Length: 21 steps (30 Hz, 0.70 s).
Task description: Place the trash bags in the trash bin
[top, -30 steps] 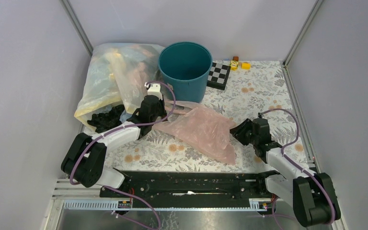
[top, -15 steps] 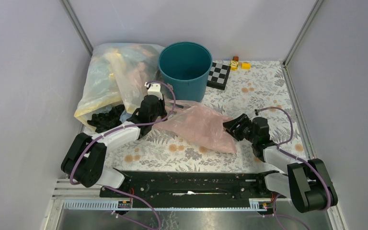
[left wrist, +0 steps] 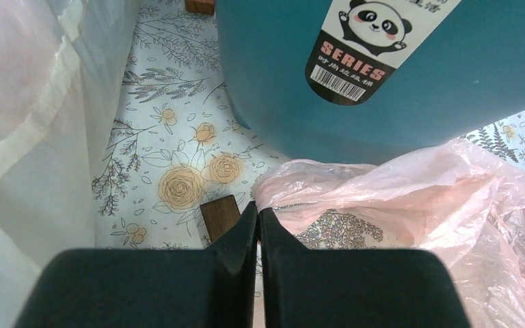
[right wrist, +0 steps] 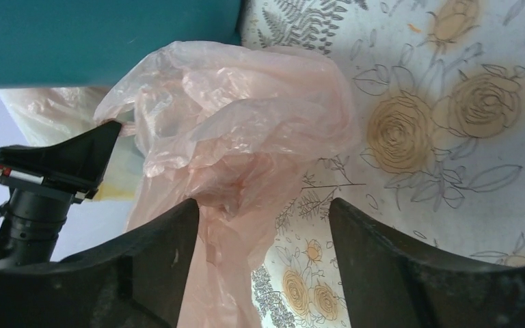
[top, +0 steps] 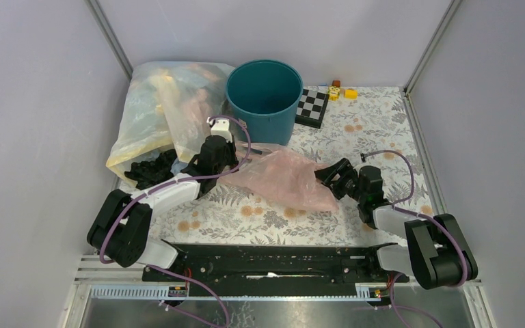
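Observation:
The pink film is already between the fingers of my right gripper, so I should next close them almost in place on that bag end (right wrist: 245, 206).
The teal trash bin (top: 264, 96) stands upright at the back middle; its labelled wall (left wrist: 451, 82) fills the top of the left wrist view. A crumpled pink trash bag (top: 284, 178) lies on the floral table in front of it. My left gripper (top: 234, 166) is shut on the bag's left edge (left wrist: 294, 188), jaws pressed together. My right gripper (top: 329, 176) stands open around the bag's right end, and the film (right wrist: 239, 143) lies between the fingers against the left one. A large yellowish clear bag (top: 164, 109) leans at the back left, with a black bag (top: 150, 169) at its foot.
A small brown wooden block (left wrist: 220, 215) lies beside my left fingertips. A checkerboard tile (top: 312, 106) and small coloured blocks (top: 350, 93) sit right of the bin. Grey walls close off the left, back and right sides.
My right gripper slid left onto the pink bag and its jaws opened wider. The bag's front right corner shifted toward the back. My left gripper held still, shut.

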Motion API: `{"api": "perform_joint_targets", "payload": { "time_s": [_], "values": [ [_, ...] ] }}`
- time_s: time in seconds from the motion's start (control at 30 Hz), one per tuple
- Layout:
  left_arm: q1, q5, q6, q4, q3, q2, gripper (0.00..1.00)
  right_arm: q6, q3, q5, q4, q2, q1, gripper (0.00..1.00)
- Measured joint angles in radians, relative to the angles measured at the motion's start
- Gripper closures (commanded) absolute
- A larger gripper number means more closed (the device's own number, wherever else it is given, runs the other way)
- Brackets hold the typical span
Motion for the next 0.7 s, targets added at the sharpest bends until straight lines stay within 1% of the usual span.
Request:
{"api": "perform_joint_targets", "payload": {
  "time_s": [0.03,0.13,0.17,0.33,0.37,0.53,0.7],
  "values": [
    [0.000,0.000,0.000,0.000,0.000,0.000,1.00,-0.002,0.000,-0.005,0.013,0.003,0.000,0.22],
    [0.000,0.000,0.000,0.000,0.000,0.000,1.00,-0.005,-0.001,-0.009,0.047,0.003,0.000,0.29],
    [0.000,0.000,0.000,0.000,0.000,0.000,1.00,-0.007,-0.001,-0.009,0.054,0.002,0.000,0.29],
    [0.000,0.000,0.000,0.000,0.000,0.000,1.00,-0.014,-0.010,-0.011,0.077,-0.010,0.000,0.20],
    [0.000,0.000,0.000,0.000,0.000,0.000,1.00,-0.014,-0.014,-0.011,0.084,-0.015,0.000,0.19],
    [0.000,0.002,0.000,0.000,0.000,0.000,1.00,-0.025,-0.023,-0.011,0.091,-0.051,0.000,0.26],
    [0.000,0.006,0.000,0.000,0.000,0.000,1.00,-0.030,-0.023,-0.020,0.098,-0.053,0.000,0.22]
  ]
}}
